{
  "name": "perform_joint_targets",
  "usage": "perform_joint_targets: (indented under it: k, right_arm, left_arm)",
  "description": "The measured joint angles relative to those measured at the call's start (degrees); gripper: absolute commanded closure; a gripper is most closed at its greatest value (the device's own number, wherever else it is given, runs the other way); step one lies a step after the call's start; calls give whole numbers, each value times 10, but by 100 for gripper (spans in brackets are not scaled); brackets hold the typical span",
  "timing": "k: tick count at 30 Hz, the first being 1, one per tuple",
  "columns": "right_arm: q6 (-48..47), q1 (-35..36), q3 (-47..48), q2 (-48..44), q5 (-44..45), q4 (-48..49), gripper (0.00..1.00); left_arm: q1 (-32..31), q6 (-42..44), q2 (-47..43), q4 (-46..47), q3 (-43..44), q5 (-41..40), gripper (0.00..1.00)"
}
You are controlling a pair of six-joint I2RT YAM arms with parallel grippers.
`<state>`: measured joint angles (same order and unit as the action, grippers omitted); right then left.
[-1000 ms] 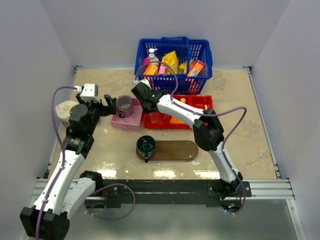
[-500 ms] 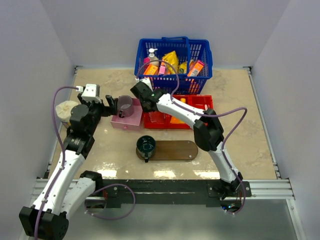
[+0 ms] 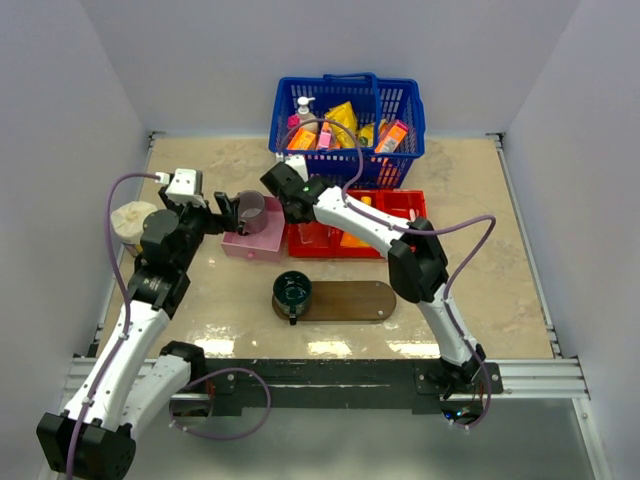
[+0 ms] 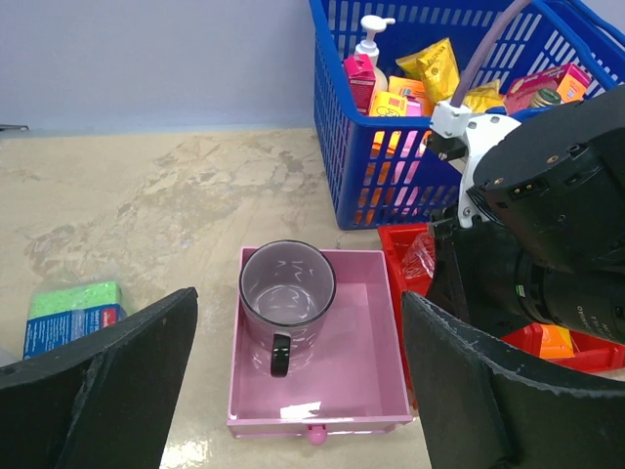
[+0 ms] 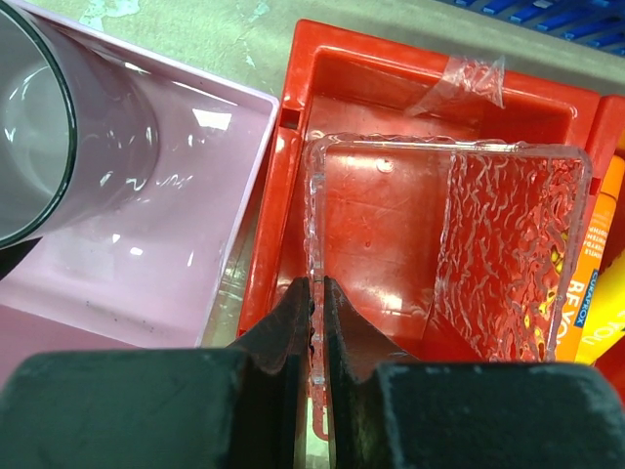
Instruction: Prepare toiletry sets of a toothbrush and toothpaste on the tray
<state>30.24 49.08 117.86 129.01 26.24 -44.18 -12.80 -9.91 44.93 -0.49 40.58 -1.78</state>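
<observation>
My right gripper lifts, comes back over the tray's middle [image 3: 347, 300], lowers and releases the container next, since the tray is bare beside the teal cup [image 3: 292, 291].
The dark wooden tray [image 3: 352, 301] lies near the front edge with a dark teal cup [image 3: 292, 291] on its left end. An orange-yellow toothpaste tube [image 5: 598, 283] lies in the red bin [image 5: 410, 73], and the tube [image 3: 353, 240] also shows from above. No toothbrush is in view. My right gripper [image 5: 318, 293] is shut on the left wall of a clear textured plastic container [image 5: 508, 244] in the bin's left compartment. My left gripper [image 4: 298, 303] hangs open over the pink box [image 4: 361, 391], nothing between its fingers.
A grey mug [image 4: 286, 288] stands in the pink box. Behind the bin stands the blue basket [image 3: 345, 125] full of packets and a pump bottle. A green sponge pack [image 4: 73, 313] lies left of the pink box. A beige round thing [image 3: 128, 218] sits at the far left.
My left gripper has drifted right, closer to the mug and pink box. The right gripper stays clamped on the clear container with little movement.
</observation>
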Motion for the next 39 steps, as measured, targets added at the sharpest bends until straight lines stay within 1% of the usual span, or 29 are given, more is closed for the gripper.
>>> perform_joint_targets:
  k: [6, 18, 21, 26, 29, 35, 39]
  right_arm:
    - [7, 0, -2, -15, 9, -7, 100]
    - [8, 0, -3, -91, 17, -15, 100]
    - [8, 0, -19, -107, 12, -12, 100]
    - [2, 0, -63, -150, -7, -5, 100]
    - [-3, 0, -104, -192, -26, 16, 100]
    - [-4, -10, -224, -307, -89, 83, 100]
    - [-2, -37, -297, -375, -141, 136, 100]
  left_arm:
    - [0, 0, -7, 0, 0, 0, 11]
    - [0, 0, -9, 0, 0, 0, 11]
    - [0, 0, -9, 0, 0, 0, 11]
    - [0, 0, -6, 0, 0, -2, 11]
    - [0, 0, -3, 0, 0, -2, 11]
    - [0, 1, 2, 0, 0, -4, 11]
    - [0, 1, 7, 0, 0, -6, 11]
